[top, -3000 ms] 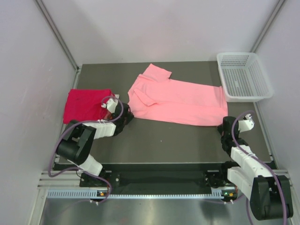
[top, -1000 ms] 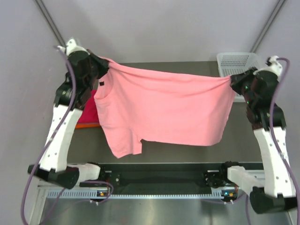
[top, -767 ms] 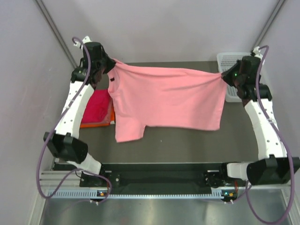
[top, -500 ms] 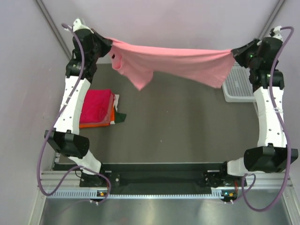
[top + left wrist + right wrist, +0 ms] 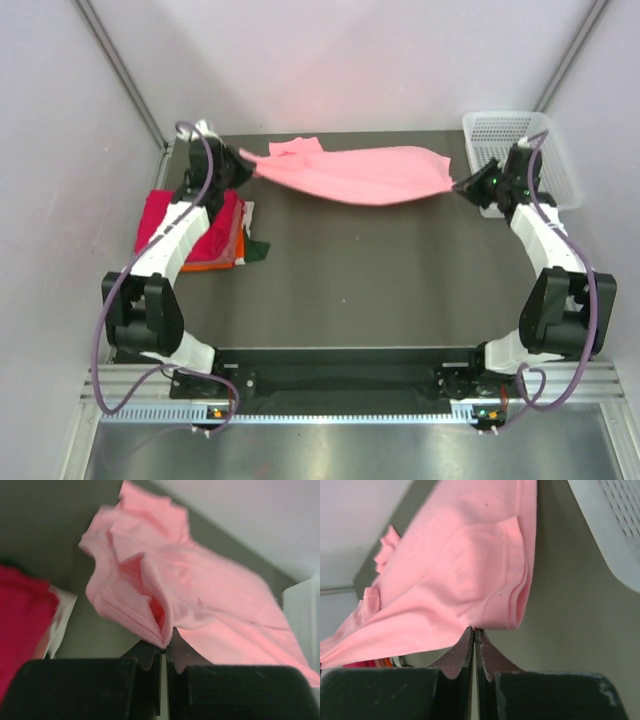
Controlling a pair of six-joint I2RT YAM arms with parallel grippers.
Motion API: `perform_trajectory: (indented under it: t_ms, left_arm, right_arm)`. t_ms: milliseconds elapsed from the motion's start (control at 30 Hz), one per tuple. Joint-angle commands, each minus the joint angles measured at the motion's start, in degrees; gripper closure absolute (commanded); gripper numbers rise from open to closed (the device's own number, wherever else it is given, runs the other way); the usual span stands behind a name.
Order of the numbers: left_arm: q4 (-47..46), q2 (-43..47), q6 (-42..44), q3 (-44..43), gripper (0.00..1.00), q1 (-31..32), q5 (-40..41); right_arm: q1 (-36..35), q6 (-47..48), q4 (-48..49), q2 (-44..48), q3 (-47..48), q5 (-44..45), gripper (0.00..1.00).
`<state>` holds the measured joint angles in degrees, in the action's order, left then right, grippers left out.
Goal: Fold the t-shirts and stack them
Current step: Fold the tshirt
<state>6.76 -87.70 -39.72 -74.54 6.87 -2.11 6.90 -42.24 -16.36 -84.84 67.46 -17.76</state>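
I need to move my left gripper back past the folded stack and down toward the near table next, because the open space there lets the pink shirt (image 5: 455,575) spread flat.
The salmon-pink t-shirt (image 5: 355,174) stretches between my two grippers low over the far part of the table. My left gripper (image 5: 243,168) is shut on its left edge; in the left wrist view the cloth (image 5: 165,590) bunches right at the closed tips (image 5: 164,647). My right gripper (image 5: 462,185) is shut on its right hem, seen in the right wrist view (image 5: 475,630) with the shirt (image 5: 455,575) spreading away. A folded magenta-red t-shirt (image 5: 175,222) lies on an orange one (image 5: 212,264) at the left, also in the left wrist view (image 5: 20,615).
A white mesh basket (image 5: 520,160) stands at the far right corner, close beside my right gripper; its wall shows in the right wrist view (image 5: 615,525). A small dark patch (image 5: 257,249) lies by the folded stack. Grey walls enclose the dark table (image 5: 380,280).
Both arms have come down from a high hold, bringing the pink shirt from hanging stretched in the air to low over the far table. Earlier they lifted it off the table.
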Motion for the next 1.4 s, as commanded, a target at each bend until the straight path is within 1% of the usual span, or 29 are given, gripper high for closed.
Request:
perform_trajectory:
  t_ms: [0, 33, 67, 100, 133, 200, 267, 300, 333, 400, 433, 500, 533, 600, 667, 733, 767, 833, 1033, 1067, 1100, 1133, 1167, 1233, 1267, 1300, 1333, 1367]
  left_arm:
    - [-11.32, 8.67, -0.17, 11.41, 1.0, -0.28, 0.27]
    - [-12.03, 11.04, -0.53, 14.05, 1.0, -0.28, 0.44]
    - [-12.73, 12.28, -0.79, 18.77, 1.0, -0.28, 0.35]
    - [-12.57, 13.6, -1.4, 20.91, 1.0, -0.28, 0.35]
    - [-12.3, 16.13, -1.49, 24.67, 1.0, -0.28, 0.09]
    - [-9.95, 18.87, -1.32, 27.68, 1.0, -0.2, 0.61]
    - [-8.27, 22.91, -0.36, 31.98, 1.0, -0.19, 0.7]
    - [-5.04, 24.49, -0.27, 33.13, 1.0, -0.19, 1.05]
    - [-4.05, 27.29, -0.18, 35.5, 1.0, -0.19, 0.71]
    - [-2.55, 30.47, -0.61, 37.97, 1.0, -0.19, -0.35]
    - [-0.89, 33.44, -1.05, 40.24, 1.0, -0.19, -0.87]
    - [0.7, 36.53, -2.11, 42.45, 1.0, -0.11, -2.81]
    - [2.19, 39.59, -2.55, 44.81, 1.0, -0.02, -3.16]
    - [3.6, 43.9, -3.16, 46.85, 1.0, 0.07, -4.3]
    - [6.94, 46.38, -3.51, 48.87, 1.0, 0.16, -4.04]
    - [8.35, 49.28, -3.95, 50.71, 1.0, 0.25, -4.48]
    - [9.83, 50.16, -4.3, 51.25, 1.0, 0.33, -4.4]
    - [11.16, 52.71, -5.71, 53.52, 1.0, 0.42, -4.83]
    - [15.03, 58.43, -8.44, 58.19, 1.0, 0.51, -5.45]
    - [15.82, 58.87, -8.35, 58.11, 0.95, 0.51, -4.93]
    - [17.39, 59.22, -8.26, 57.93, 0.83, 0.51, -4.31]
    - [17.58, 59.4, -8.35, 57.41, 0.72, 0.6, -4.39]
    - [17.93, 59.49, -8.79, 57.14, 0.53, 0.6, -4.22]
    - [20.2, 59.49, -9.4, 55.48, 0.36, 0.6, -2.91]
    - [20.91, 59.4, -9.49, 54.6, 0.21, 0.6, -1.77]
    - [21.36, 59.14, -9.75, 53.98, 0.02, 0.6, -1.67]
    - [21.27, 58.7, -10.19, 53.19, 0.01, 0.6, -1.93]
    - [22.06, 57.91, -10.54, 51.79, 0.01, 0.6, -3.06]
  right_arm:
    - [0.66, 0.31, 8.27, 4.06, -7.92, -1.67, 1.0]
    - [1.01, 0.49, 9.23, 4.76, -10.05, -1.67, 1.0]
    - [1.1, 0.58, 9.85, 6.94, -12.16, -1.06, 1.0]
    - [1.19, 0.84, 10.55, 8.18, -16.35, -0.7, 1.0]
    - [1.19, 1.28, 10.56, 10.63, -18.14, 0.61, 1.0]
    - [1.19, 1.81, 10.47, 13.11, -23.31, 1.84, 1.0]
    - [1.28, 3.39, 8.46, 16.79, -25.96, 4.29, 1.0]
    - [1.28, 3.83, 8.01, 18.2, -29.2, 4.57, 1.0]
    - [1.28, 4.0, 7.58, 19.43, -30.88, 4.66, 1.0]
    - [1.28, 4.09, 6.0, 24.18, -35.35, 6.5, 1.0]
    - [1.28, 4.01, 4.6, 26.11, -36.69, 7.29, 1.0]
    - [1.28, 3.92, 2.66, 32.52, -40.37, 9.84, 1.0]
    - [1.28, 3.74, 0.82, 36.89, -41.35, 10.72, 1.0]
    - [1.28, 3.92, -2.95, 41.05, -43.11, 13.35, 1.0]
    - [1.28, 4.27, -5.34, 45.7, -43.64, 15.98, 0.99]
    - [1.28, 4.53, -8.33, 48.35, -43.99, 17.4, 0.98]
    - [1.28, 4.62, -8.95, 48.8, -44.17, 19.67, 0.98]
    - [1.37, 4.27, -9.57, 48.89, -44.78, 21.09, 0.98]
    - [1.72, 2.16, -10.36, 46.78, -44.52, 21.98, 0.99]
    - [1.72, 1.9, -10.62, 47.13, -44.61, 22.15, 0.95]
    - [1.72, 1.2, -10.97, 47.65, -44.96, 22.33, 0.9]
    - [1.72, 1.02, -11.24, 49.05, -45.05, 22.5, 0.81]
    - [1.72, 0.67, -12.02, 49.94, -44.96, 23.29, 0.7]
    - [1.72, 0.49, -13.17, 53.18, -44.61, 24.52, 0.61]
    - [1.72, 0.23, -13.78, 54.33, -43.74, 25.92, 0.47]
    - [1.72, -0.03, -15.7, 55.3, -42.86, 26.8, 0.4]
    - [1.63, 0.14, -16.68, 56.52, -41.72, 27.33, 0.36]
    - [1.63, 0.75, -17.21, 57.23, -39.36, 27.51, 0.24]
